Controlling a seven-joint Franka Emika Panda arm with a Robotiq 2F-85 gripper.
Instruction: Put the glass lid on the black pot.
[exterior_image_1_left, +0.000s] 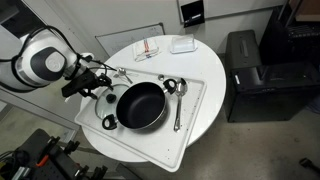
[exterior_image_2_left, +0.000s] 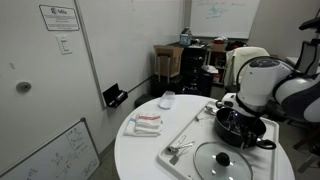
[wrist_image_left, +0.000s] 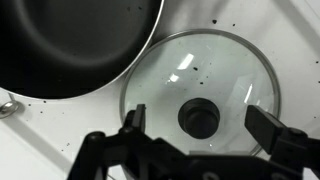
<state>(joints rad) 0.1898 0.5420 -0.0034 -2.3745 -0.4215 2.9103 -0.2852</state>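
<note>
The lid's dark knob (exterior_image_2_left: 222, 158) (wrist_image_left: 199, 118) already lines up between my gripper's open fingers but is still below them. My gripper will next lower its fingers around it and close on it.
The glass lid (wrist_image_left: 205, 70) lies flat on the white tray, right beside the black pot (wrist_image_left: 70, 40). Its dark knob (wrist_image_left: 198, 118) sits between my gripper's (wrist_image_left: 205, 128) two open fingers, which hover just above it and hold nothing. In both exterior views the pot (exterior_image_1_left: 140, 105) (exterior_image_2_left: 240, 125) stands on the tray. In an exterior view the lid (exterior_image_2_left: 222, 160) lies in front of the pot. In an exterior view my gripper (exterior_image_1_left: 97, 82) is at the pot's left and hides only part of the lid.
The white tray (exterior_image_1_left: 195, 95) rests on a round white table (exterior_image_1_left: 215, 60). Metal spoons (exterior_image_1_left: 177, 105) (exterior_image_2_left: 180, 150) lie on the tray near the pot. A white box (exterior_image_1_left: 182, 44) and a red-and-white item (exterior_image_1_left: 148, 50) sit at the table's far side. A black cabinet (exterior_image_1_left: 250, 70) stands beside the table.
</note>
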